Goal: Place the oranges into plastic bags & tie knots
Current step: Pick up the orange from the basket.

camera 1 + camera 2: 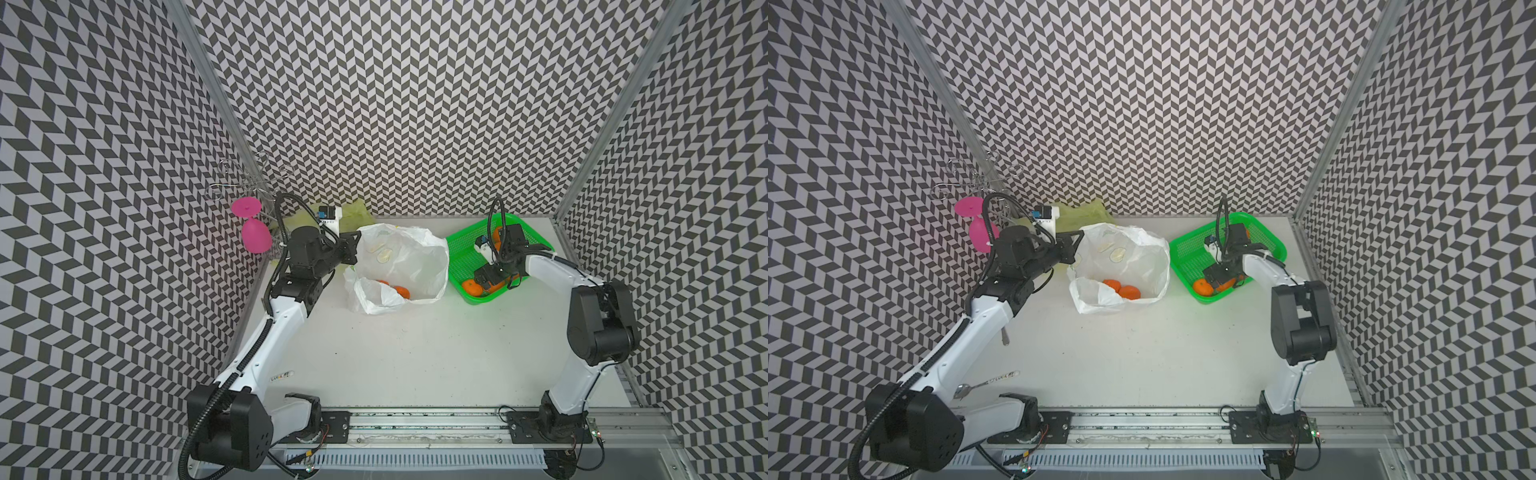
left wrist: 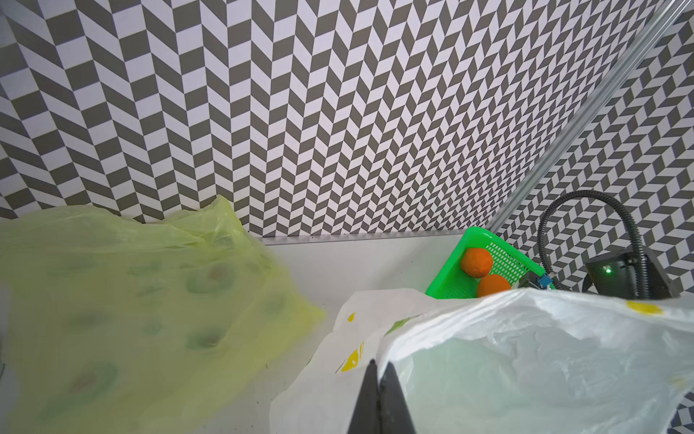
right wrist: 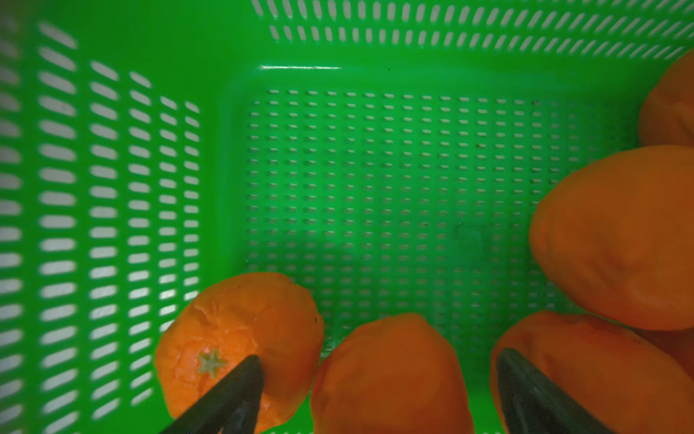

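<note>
The middle orange [image 1: 1226, 284] [image 3: 392, 383] is below my right gripper, between its open fingers, so my right gripper should move down past the neighbouring oranges next and close around that orange.
The white lemon-print plastic bag [image 1: 409, 257] stands open at mid-table with two oranges [image 1: 401, 291] inside. My left gripper [image 2: 379, 366] is shut on its rim, holding that edge up. Behind it, against the back wall, lies the yellow-green avocado-print bag [image 2: 131, 300], crumpled. My right gripper [image 3: 379, 357] is down inside the green basket [image 3: 375, 169], open, with one orange [image 3: 390, 379] between its fingers and untouched. Another orange [image 3: 240, 345] sits beside one finger, and several more lie at the other side. No knots show.
A pink wine glass [image 1: 254, 235] hangs from a wire rack [image 1: 249, 183] at the back left, close to my left arm. A spoon [image 1: 967, 388] lies by the left arm's base. The basket [image 1: 459, 253] stands at the back right near the side wall.
</note>
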Action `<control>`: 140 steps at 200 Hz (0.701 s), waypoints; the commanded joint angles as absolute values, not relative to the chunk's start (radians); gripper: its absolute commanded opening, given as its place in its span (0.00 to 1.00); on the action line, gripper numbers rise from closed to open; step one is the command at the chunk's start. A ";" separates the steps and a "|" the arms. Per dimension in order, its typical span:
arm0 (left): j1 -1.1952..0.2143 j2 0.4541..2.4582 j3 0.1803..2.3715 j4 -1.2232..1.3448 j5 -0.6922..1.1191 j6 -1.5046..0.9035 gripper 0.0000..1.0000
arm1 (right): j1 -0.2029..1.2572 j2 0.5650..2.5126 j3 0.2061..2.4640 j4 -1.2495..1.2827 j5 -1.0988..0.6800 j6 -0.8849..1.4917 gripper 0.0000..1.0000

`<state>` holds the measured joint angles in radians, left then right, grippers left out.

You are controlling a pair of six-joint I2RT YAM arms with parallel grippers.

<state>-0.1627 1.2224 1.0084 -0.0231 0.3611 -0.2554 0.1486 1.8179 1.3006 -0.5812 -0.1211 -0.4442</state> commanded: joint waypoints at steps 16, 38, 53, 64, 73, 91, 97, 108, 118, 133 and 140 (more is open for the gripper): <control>-0.155 1.202 1.002 -0.001 0.379 -0.258 0.00 | 0.155 1.872 1.263 -0.560 -0.058 -0.453 0.91; -0.155 1.197 0.999 0.004 0.382 -0.262 0.00 | 0.159 1.897 1.258 -0.548 -0.014 -0.464 0.92; -0.153 1.197 0.997 0.005 0.383 -0.263 0.00 | 0.159 1.910 1.273 -0.555 0.003 -0.473 0.93; -0.153 1.195 0.996 0.005 0.386 -0.263 0.00 | 0.159 1.913 1.292 -0.570 0.005 -0.478 0.94; -0.153 1.194 0.994 0.007 0.387 -0.264 0.00 | 0.159 1.909 1.312 -0.584 0.006 -0.480 0.94; -0.153 1.192 0.993 0.007 0.387 -0.264 0.00 | 0.159 1.899 1.350 -0.612 0.016 -0.491 0.93; -0.153 1.191 0.992 0.008 0.388 -0.263 0.00 | 0.157 1.899 1.358 -0.620 0.020 -0.494 0.92; -0.152 1.189 0.992 0.007 0.389 -0.262 0.00 | 0.156 1.900 1.364 -0.626 0.027 -0.498 0.89; -0.152 1.188 0.992 0.006 0.390 -0.263 0.00 | 0.156 1.905 1.359 -0.622 0.029 -0.499 0.84; -0.152 1.191 0.995 0.005 0.394 -0.263 0.00 | 0.155 1.919 1.367 -0.632 0.008 -0.499 0.76; -0.152 1.195 0.997 0.004 0.397 -0.265 0.00 | 0.156 1.921 1.379 -0.641 -0.014 -0.495 0.71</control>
<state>-0.1608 1.2156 0.9989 -0.0204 0.3801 -0.2588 0.1543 1.9057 1.3460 -0.6132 0.0078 -0.4870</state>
